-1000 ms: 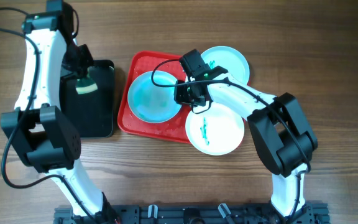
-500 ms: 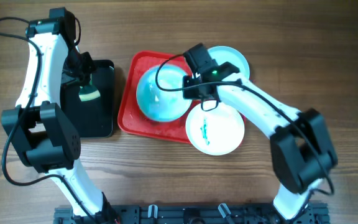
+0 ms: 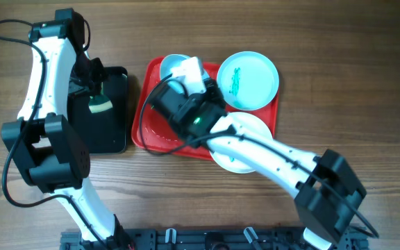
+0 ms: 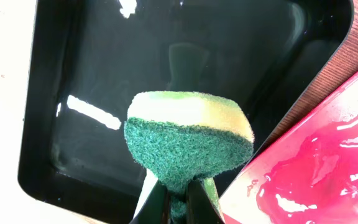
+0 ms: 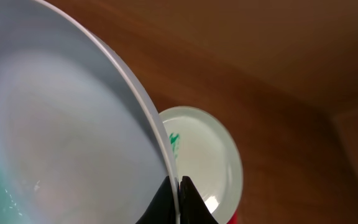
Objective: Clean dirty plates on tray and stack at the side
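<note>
Next, my right gripper will go to the right in the overhead view past the other plates, then lower the pale-blue plate beside the red tray, where the table is empty.
My right gripper (image 5: pixel 176 190) is shut on the rim of a pale-blue plate (image 5: pixel 61 124), held tilted up over the left part of the red tray (image 3: pixel 143 121). In the overhead view only an arc of this plate (image 3: pixel 170 67) shows beside my right wrist (image 3: pixel 186 104). A second plate (image 3: pixel 250 80) with a teal smear lies at the tray's back right. A third plate (image 3: pixel 240 147) lies at the front right, partly under my right arm; one smeared plate shows in the right wrist view (image 5: pixel 201 158). My left gripper (image 4: pixel 179 200) is shut on a yellow-green sponge (image 4: pixel 188 140).
A black tray (image 3: pixel 113 132) stands left of the red tray, and the sponge (image 3: pixel 100 104) hangs over it. The black tray's floor (image 4: pixel 104 68) looks wet. The red tray's corner (image 4: pixel 316 162) carries water streaks. Bare wooden table lies in front.
My right arm has swung left over the tray and raised the left plate, tilting it up on edge. The left arm with the sponge has barely moved.
</note>
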